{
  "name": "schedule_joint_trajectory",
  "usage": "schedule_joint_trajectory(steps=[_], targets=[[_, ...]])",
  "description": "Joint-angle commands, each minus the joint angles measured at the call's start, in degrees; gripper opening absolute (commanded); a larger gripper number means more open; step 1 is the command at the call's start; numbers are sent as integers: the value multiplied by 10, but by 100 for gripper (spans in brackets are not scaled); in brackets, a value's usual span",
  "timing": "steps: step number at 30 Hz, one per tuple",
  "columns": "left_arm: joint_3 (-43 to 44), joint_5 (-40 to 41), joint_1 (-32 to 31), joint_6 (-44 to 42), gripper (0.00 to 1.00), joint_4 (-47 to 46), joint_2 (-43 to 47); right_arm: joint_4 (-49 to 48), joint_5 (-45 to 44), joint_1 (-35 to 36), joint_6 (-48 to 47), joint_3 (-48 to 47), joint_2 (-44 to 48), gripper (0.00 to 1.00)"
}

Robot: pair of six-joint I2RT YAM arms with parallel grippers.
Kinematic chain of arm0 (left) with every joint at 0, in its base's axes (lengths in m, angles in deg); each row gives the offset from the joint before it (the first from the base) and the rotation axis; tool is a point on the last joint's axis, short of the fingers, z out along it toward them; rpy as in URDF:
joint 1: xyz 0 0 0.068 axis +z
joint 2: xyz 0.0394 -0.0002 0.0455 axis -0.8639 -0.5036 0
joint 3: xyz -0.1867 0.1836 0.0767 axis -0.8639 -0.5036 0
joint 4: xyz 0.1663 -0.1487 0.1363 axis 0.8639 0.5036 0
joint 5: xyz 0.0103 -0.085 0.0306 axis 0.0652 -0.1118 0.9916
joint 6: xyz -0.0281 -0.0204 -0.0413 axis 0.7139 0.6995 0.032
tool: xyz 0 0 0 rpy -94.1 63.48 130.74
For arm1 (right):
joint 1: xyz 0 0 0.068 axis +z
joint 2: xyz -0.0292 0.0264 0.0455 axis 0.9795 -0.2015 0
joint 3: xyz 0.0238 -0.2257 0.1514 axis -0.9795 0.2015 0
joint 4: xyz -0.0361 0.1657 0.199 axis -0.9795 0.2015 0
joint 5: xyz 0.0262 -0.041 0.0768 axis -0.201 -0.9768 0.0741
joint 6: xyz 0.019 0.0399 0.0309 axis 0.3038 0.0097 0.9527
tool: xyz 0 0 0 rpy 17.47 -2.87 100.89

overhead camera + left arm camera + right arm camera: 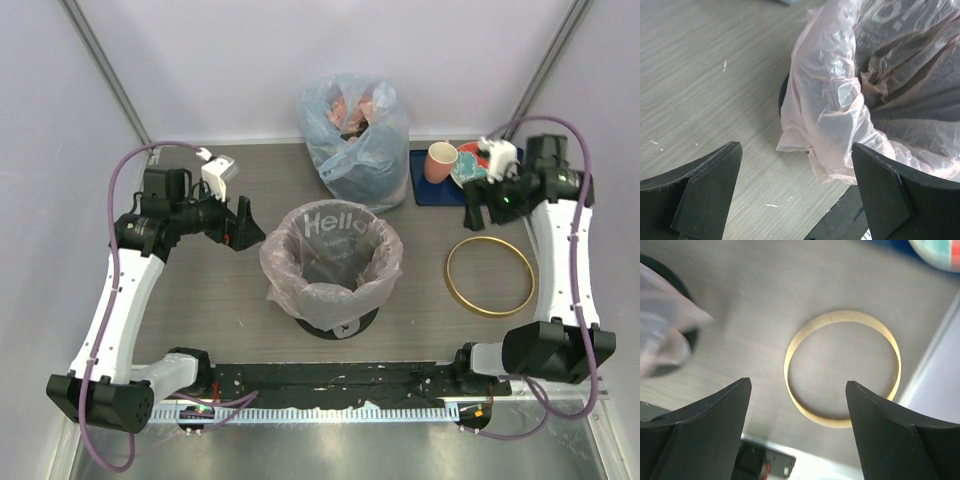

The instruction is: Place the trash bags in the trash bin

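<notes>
My right gripper is raised and should next move back and down to the flat gold hoop rim, with its open fingers on both sides of the hoop's wall-side edge (533, 279) (897, 378).
The pale-pink trash bag (330, 262) with white "Hello" lettering lines the black trash bin (338, 322) at the table's middle, its edge folded over the bin's mouth. The left wrist view shows the bag's crinkled folded edge (840, 100) close up. The gold hoop rim (490, 276) lies flat on the table right of the bin, and shows in the right wrist view (842, 367). My left gripper (243, 228) is open and empty, just left of the bin. My right gripper (478, 208) is open and empty, raised above the table near the hoop's far side.
A bluish translucent bag (357, 137) stuffed with reddish contents stands behind the bin. A dark blue tray (425, 185) at the back right holds a pink cup (439, 161) and a red plate (468, 160). White walls enclose the table.
</notes>
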Motion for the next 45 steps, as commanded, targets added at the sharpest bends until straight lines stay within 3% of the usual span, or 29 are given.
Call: schedule_joint_trajectory(steps=[1,2,5,9,18,26,30,34,37,41,45], targets=[[43,-2,10,28,97,-6,25,51,-36,-122,-83,104,45,84],[46,-1,11,30,97,-6,25,47,-38,-185,-94,134,44,84],[42,-4,12,35,97,-9,28,15,-46,-282,-119,188,27,83],[36,-9,12,53,97,-19,33,-66,-61,-355,-96,242,0,84],[34,-27,12,58,96,-31,36,-246,-98,-389,17,342,-56,66],[33,-39,12,40,97,-17,43,-316,-131,-405,31,378,-111,60],[32,-38,12,40,97,-17,39,-345,-135,-406,36,393,-133,49],[36,-31,13,40,97,-12,34,-335,-140,-406,20,376,-145,27],[40,-22,13,40,97,-6,35,-273,-121,-409,8,340,-118,1],[34,-22,12,42,97,-18,39,-174,-62,-410,-4,273,-62,1],[39,-19,13,45,97,-20,33,-36,50,-409,-20,118,-18,1]])
